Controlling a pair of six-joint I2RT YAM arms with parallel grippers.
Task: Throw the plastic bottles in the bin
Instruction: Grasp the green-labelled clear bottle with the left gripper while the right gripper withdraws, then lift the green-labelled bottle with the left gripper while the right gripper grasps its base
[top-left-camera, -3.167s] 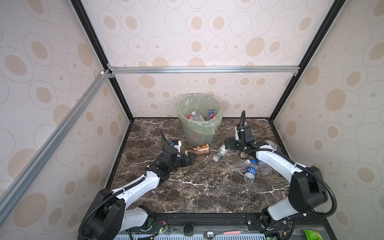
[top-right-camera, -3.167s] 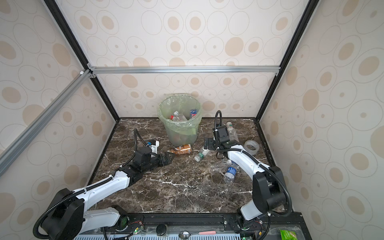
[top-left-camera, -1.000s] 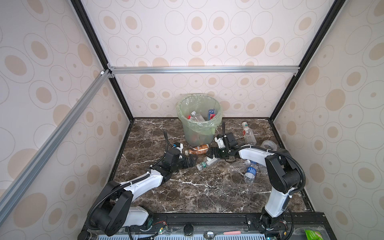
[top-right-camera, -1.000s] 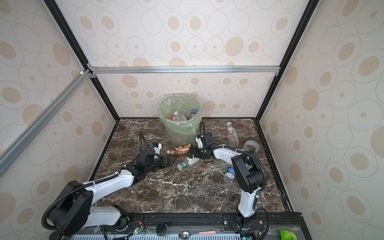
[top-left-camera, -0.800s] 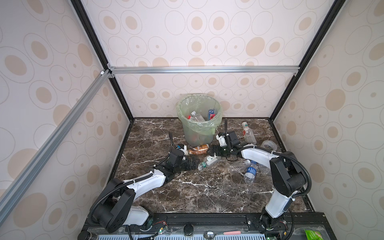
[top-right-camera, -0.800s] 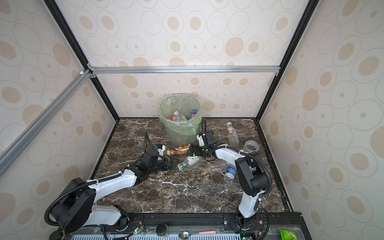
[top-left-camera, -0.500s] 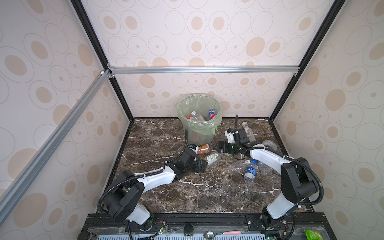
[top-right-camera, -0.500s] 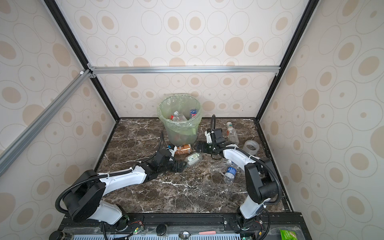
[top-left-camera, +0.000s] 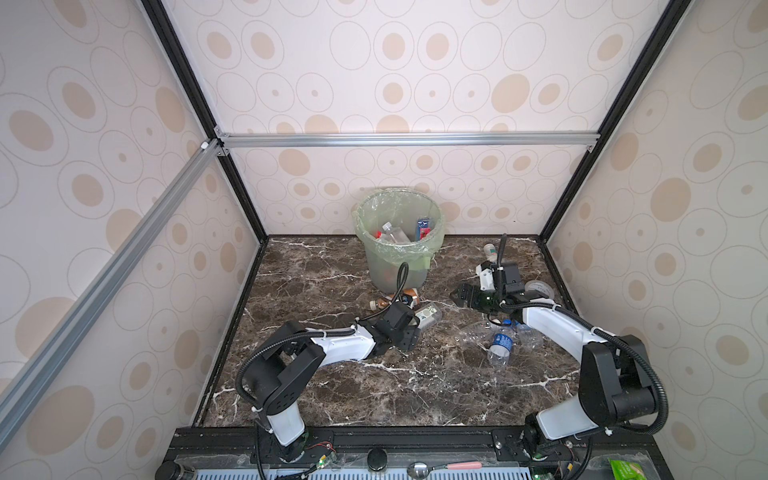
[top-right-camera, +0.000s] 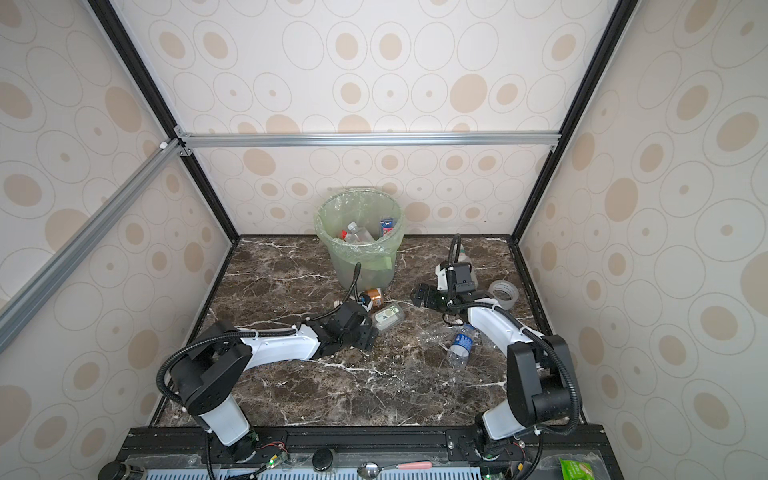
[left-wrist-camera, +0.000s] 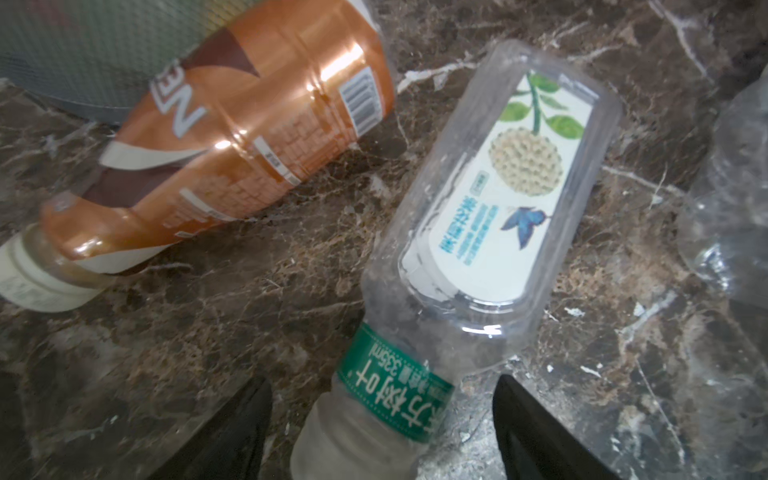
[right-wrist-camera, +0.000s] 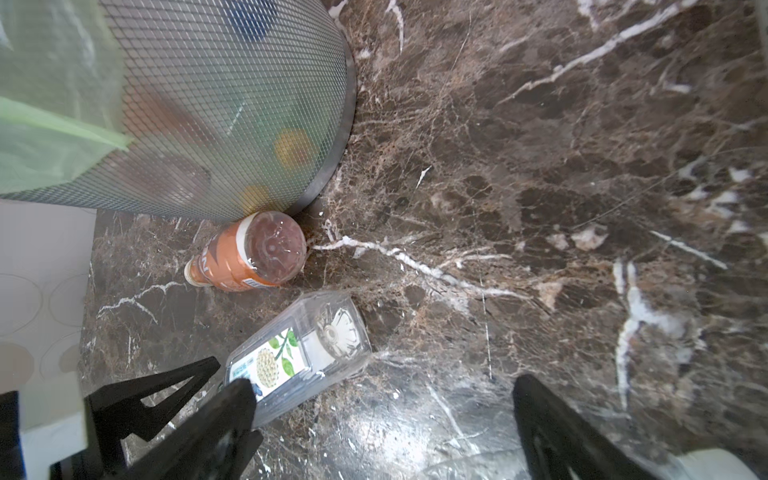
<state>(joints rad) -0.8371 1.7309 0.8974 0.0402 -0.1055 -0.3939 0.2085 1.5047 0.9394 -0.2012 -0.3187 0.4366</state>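
My right gripper should rise and tilt up next and bring its fingers around the clear bottle's bottom end (top-right-camera: 397, 312) (right-wrist-camera: 341, 329), because my left gripper takes up only the bottle's neck.
A clear bottle with a white label and green neck band (left-wrist-camera: 498, 199) lies on the marble floor in front of the bin (top-left-camera: 382, 266). My left gripper (left-wrist-camera: 382, 390) is open, one jaw on each side of this bottle's neck with a gap on both sides; in both top views it (top-left-camera: 417, 324) sits low at the bottle (top-left-camera: 428, 313). A brown-labelled bottle (left-wrist-camera: 249, 137) lies beside it against the bin's foot. My right gripper (top-left-camera: 457, 298) hangs open and holds nothing, to the right of the bin. Several bottles (top-left-camera: 392, 235) lie inside the bin.
A blue-labelled bottle (top-left-camera: 500, 347) and crumpled clear bottles (top-left-camera: 473, 332) lie under my right forearm. Another bottle (top-left-camera: 490, 250) lies by the back wall behind my right wrist. A roll of clear tape (top-left-camera: 538, 287) sits near the right wall.
My left gripper has moved right and down to the clear bottle and now straddles its neck, jaws narrowing. My right gripper has drawn back to the right, away from that bottle.
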